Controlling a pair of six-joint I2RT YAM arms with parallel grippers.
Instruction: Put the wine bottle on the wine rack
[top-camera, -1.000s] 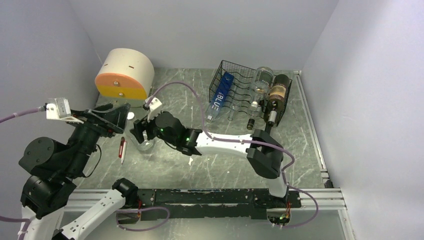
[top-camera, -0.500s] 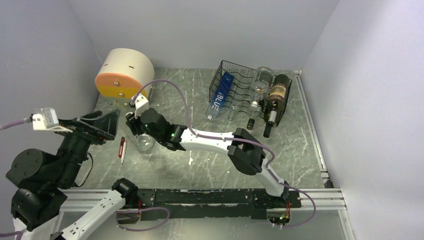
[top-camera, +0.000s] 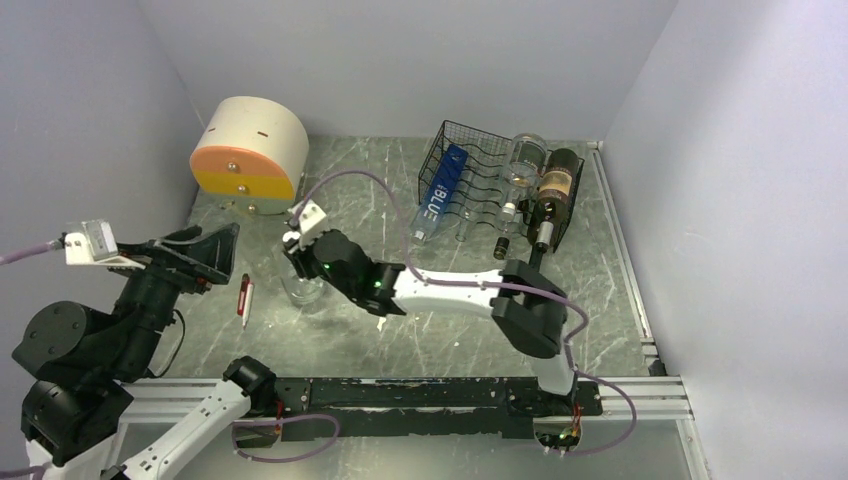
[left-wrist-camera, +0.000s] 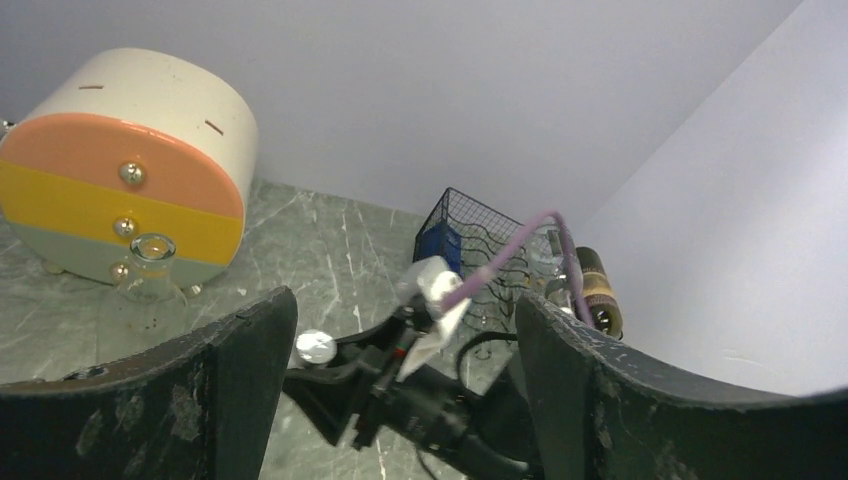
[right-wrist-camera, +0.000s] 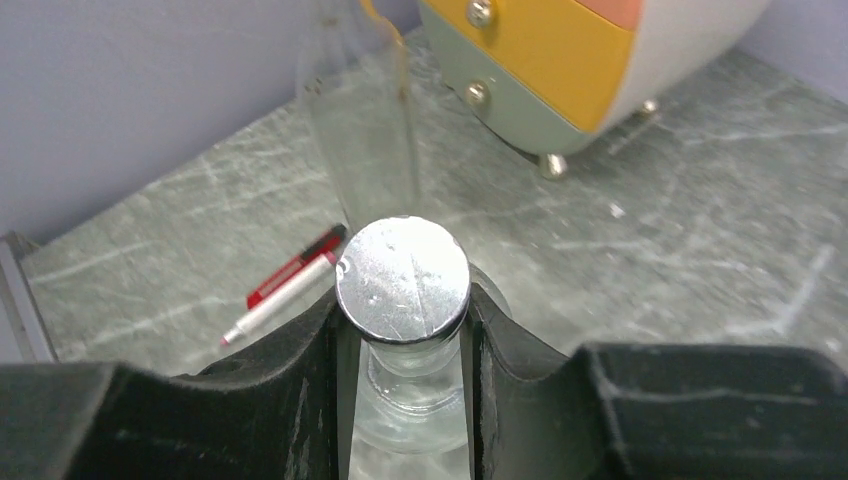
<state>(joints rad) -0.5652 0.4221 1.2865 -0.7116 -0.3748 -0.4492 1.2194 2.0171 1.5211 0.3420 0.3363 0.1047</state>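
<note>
Next, my right gripper swings down and back to the bare near tabletop, tipping the bottle over, then releases it, since it stands upright while racked bottles lie.
The wine bottle (right-wrist-camera: 403, 280) is clear glass with a silver-topped stopper and is held upright, lifted off the table, left of centre (top-camera: 301, 291). My right gripper (right-wrist-camera: 403, 312) is shut on its neck just below the stopper, one black finger (right-wrist-camera: 318, 345) on each side. In the top view my right gripper (top-camera: 298, 262) reaches in from the right. The wine rack (top-camera: 478, 178), black wire with wavy rows, stands at the back right. My left gripper (top-camera: 214, 250) hangs open to the left of the bottle, apart from it, and its jaws (left-wrist-camera: 405, 312) hold nothing.
The rack holds a blue bottle (top-camera: 440, 194), a clear bottle (top-camera: 522, 160) and a dark bottle (top-camera: 558, 187). The clear bottle's dark cap sticks out in front of it. A red pen (top-camera: 244, 298) lies left of the wine bottle. A round drawer unit (top-camera: 248, 150) and a clear flask (left-wrist-camera: 148, 283) stand at the back left.
My right gripper has closed on the bottle's neck; it was open around it a second ago. My left arm has drawn back to the left.
</note>
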